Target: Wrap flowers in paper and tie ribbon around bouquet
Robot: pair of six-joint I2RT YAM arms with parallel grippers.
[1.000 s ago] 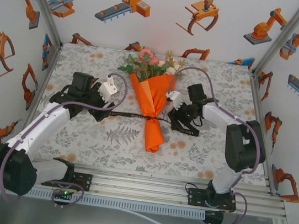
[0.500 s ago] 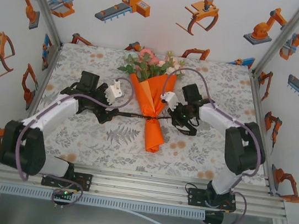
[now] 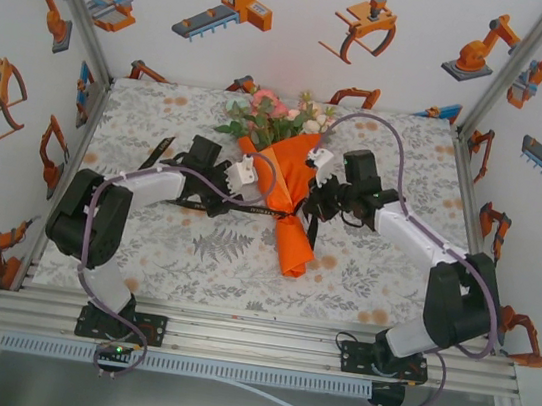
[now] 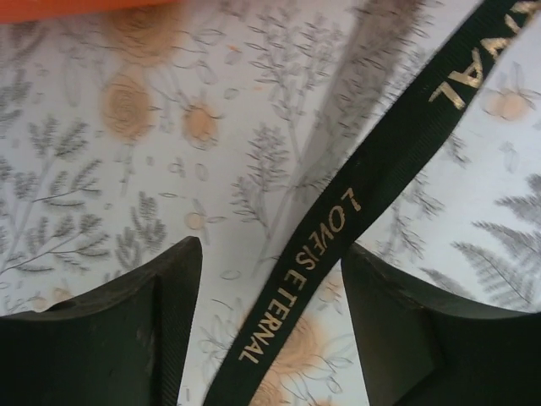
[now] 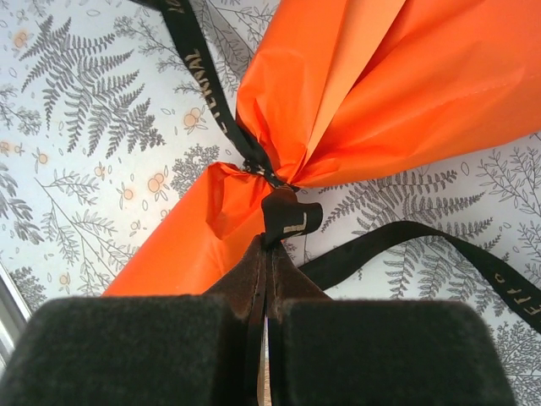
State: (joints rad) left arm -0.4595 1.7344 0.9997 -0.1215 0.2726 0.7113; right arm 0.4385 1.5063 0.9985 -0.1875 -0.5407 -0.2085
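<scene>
My right gripper needs to bring the ribbon loop across over the cone's cinched middle (image 3: 287,213) (image 5: 267,172) next and let go of it there, because the cone's ribbon is already tied around the paper.
The bouquet lies in the middle of the table, pink and cream flowers (image 3: 276,113) pointing away from me, in an orange paper (image 3: 292,181) cone. A black ribbon (image 3: 272,209) with gold lettering cinches the paper (image 5: 380,85) at its narrow waist. My right gripper (image 5: 269,245) is shut on a short loop of ribbon (image 5: 287,218) right beside that cinch; from above it (image 3: 313,207) sits at the cone's right side. My left gripper (image 4: 270,248) is open just over the cloth. The ribbon (image 4: 338,228) runs diagonally between its fingers (image 4: 127,321) without touching them. From above it (image 3: 250,196) sits at the cone's left side.
The table (image 3: 193,253) carries a grey leaf-print cloth. A loose ribbon tail (image 5: 423,241) trails off to the right under the cone. Printed walls close the left, back and right sides. The aluminium rail (image 3: 252,337) with both arm bases runs along the near edge.
The left arm swung right, up to the bouquet, and its jaws narrowed. The right gripper shut on the ribbon and pulled back. The cone's lower end swung right and the waist tightened.
</scene>
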